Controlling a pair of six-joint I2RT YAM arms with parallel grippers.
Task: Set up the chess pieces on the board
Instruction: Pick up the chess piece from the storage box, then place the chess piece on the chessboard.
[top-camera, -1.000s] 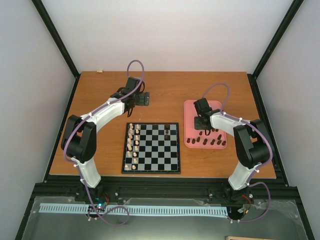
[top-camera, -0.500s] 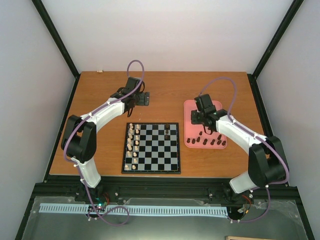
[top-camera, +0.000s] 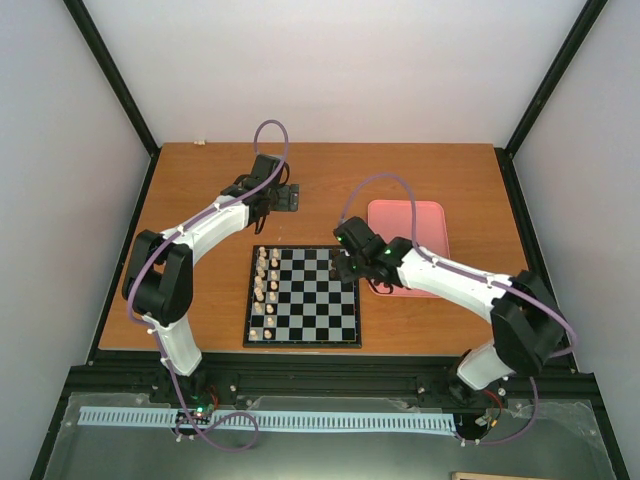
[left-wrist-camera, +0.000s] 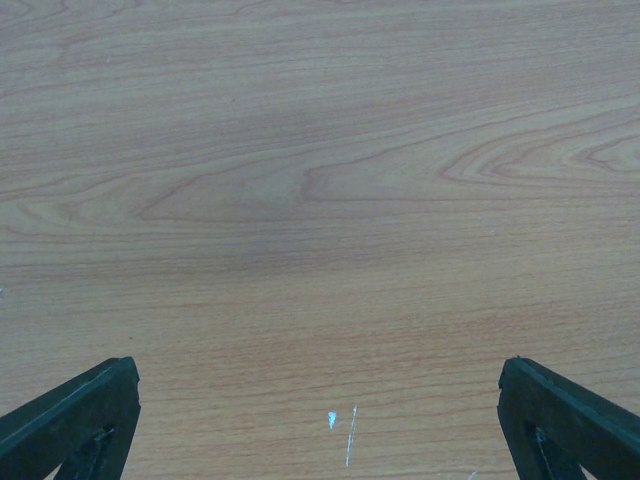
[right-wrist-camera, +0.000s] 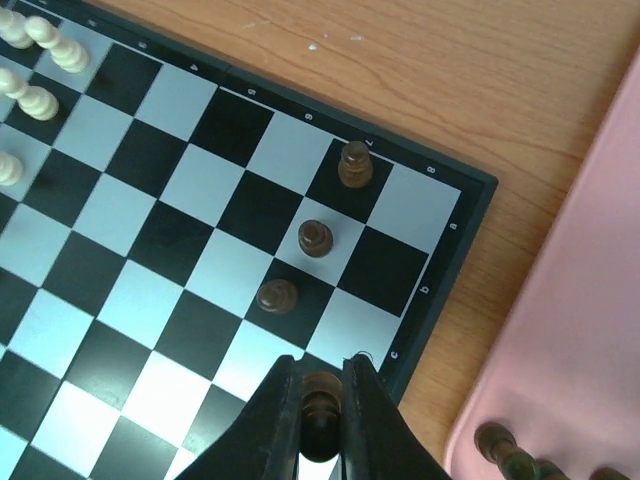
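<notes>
My right gripper moves to the left in the top view and down onto the light square next in the dark pieces' line now, since that square is empty.
The board (top-camera: 310, 310) lies at the front edge of the table. In the right wrist view three dark chess pieces (right-wrist-camera: 315, 238) stand in a slanting line near the board's (right-wrist-camera: 150, 240) far right corner. My right gripper (right-wrist-camera: 320, 400) hangs over the board's right edge, shut on a dark chess piece (right-wrist-camera: 321, 405); from above, this gripper (top-camera: 342, 268) sits at the board's upper right. More dark pieces (right-wrist-camera: 510, 462) lie in the pink tray. My left gripper (top-camera: 290, 198) hovers beyond the board, jaws wide open (left-wrist-camera: 318, 375) over bare wood with nothing between them.
The pink tray (top-camera: 408, 215) lies right of the board, its near part hidden under my right arm. Cream pieces (top-camera: 265, 285) stand in two columns along the board's left side. The wooden table (left-wrist-camera: 320, 200) ends in black frame rails.
My right arm has swung left from over the pink tray to the board's right edge, carrying a dark piece. The left arm has not moved.
</notes>
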